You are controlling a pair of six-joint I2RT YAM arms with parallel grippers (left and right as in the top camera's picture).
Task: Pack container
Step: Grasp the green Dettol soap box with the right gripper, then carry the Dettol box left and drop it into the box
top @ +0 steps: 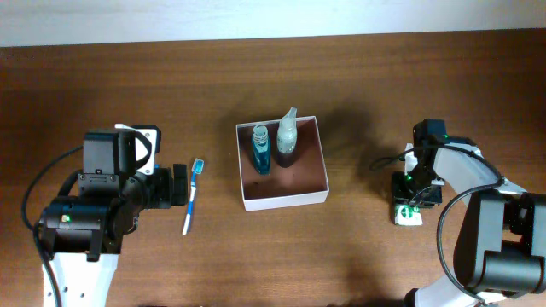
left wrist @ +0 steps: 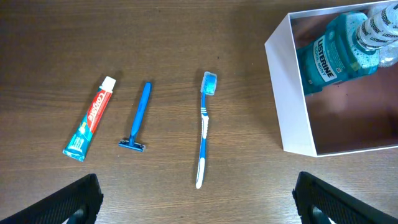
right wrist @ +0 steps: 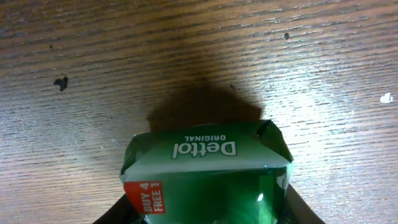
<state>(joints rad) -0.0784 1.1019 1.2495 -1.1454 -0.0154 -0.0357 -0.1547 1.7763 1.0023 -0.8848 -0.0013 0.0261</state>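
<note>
My right gripper will rise to the left in the overhead view, over the container's side, then lower toward the container's free bottom by the spray bottle and release.
The container is a square white-walled box with a reddish-brown inside at the table's middle; its near wall shows in the left wrist view. A blue Listerine bottle and a grey spray bottle stand inside. A blue-and-white toothbrush, a blue razor and a toothpaste tube lie on the wood left of it. My left gripper is open and empty beside the toothbrush. My right gripper is shut on a green Dettol soap pack right of the container.
The wooden table runs to a pale wall at the back. The razor and toothpaste are hidden under the left arm in the overhead view. A black cable loops by the right arm.
</note>
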